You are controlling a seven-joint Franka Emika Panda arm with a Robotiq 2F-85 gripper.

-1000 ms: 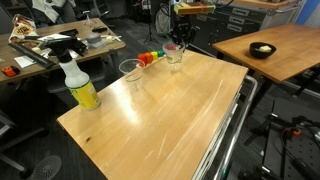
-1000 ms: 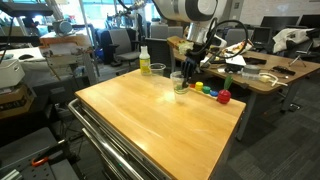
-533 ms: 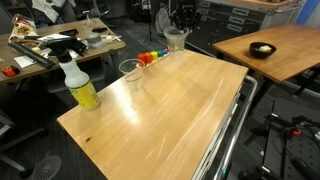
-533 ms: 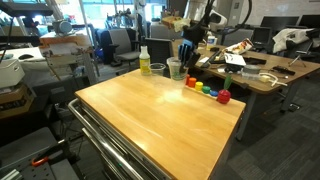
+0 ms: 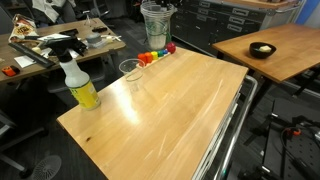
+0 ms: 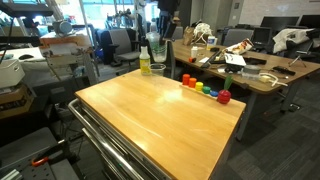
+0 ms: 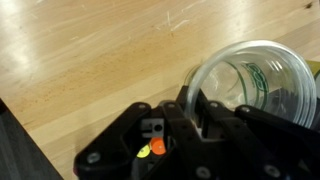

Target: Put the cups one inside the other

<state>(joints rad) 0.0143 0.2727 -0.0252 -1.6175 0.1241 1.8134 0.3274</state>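
The robot will next move its gripper toward the spray bottle and down to let go of its cup in the standing cup's opening, because that cup stands below the gripper, nearer the spray bottle.
My gripper is shut on the rim of a clear plastic cup and holds it in the air above the far end of the wooden table. In the wrist view the jaws pinch the cup's wall, and its open mouth faces the camera. It may hold another nested cup; I cannot tell. A second clear cup stands upright on the table, below and beside the held one. The gripper and held cup also show in an exterior view.
A spray bottle with a yellow base stands near the table's edge, also seen in an exterior view. A row of multicoloured toy pieces lies at the far edge, with a red ball at its end. Cluttered desks surround the table.
The gripper has lifted the cup off the table near the toy pieces and carried it up and sideways towards the standing cup and spray bottle.
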